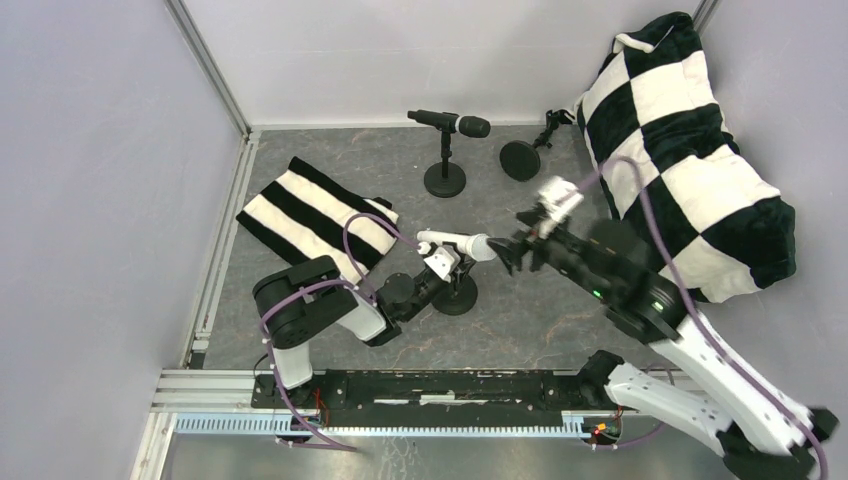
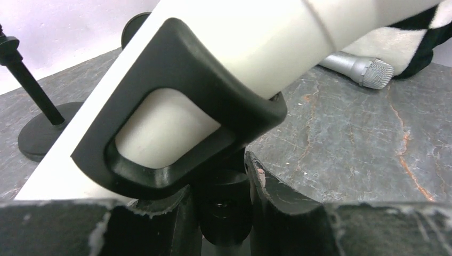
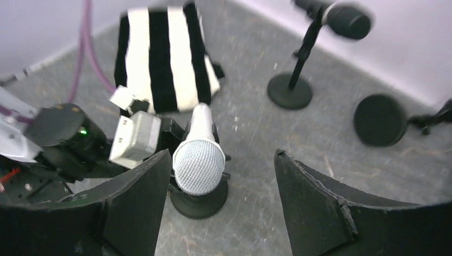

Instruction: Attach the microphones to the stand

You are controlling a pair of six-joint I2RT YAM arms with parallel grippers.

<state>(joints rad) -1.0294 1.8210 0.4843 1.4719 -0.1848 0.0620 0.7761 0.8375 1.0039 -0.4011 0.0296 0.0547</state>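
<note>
The white microphone already lies in the clip (image 2: 176, 133), so my left gripper should next move the near stand outward to the tabletop before the back stand and let go of the post.
The white microphone (image 1: 455, 242) lies level in the black clip (image 2: 176, 133) of the near stand (image 1: 456, 294). My left gripper (image 1: 438, 276) is shut on that stand's post (image 2: 224, 208) just under the clip. My right gripper (image 1: 508, 252) is open at the white microphone's mesh head (image 3: 199, 165), which sits close to its left finger (image 3: 133, 202) without being held. The black microphone (image 1: 452, 122) is clipped on the back stand (image 1: 445, 180). The silver-grey microphone (image 2: 362, 68) lies on the table by the pillow; in the top view my right arm hides it.
A third stand lies tipped over at the back, its round base (image 1: 520, 160) on edge. A striped black-and-white cloth (image 1: 315, 215) lies at the left. A big checkered pillow (image 1: 690, 150) fills the right side. Walls enclose the back and the left.
</note>
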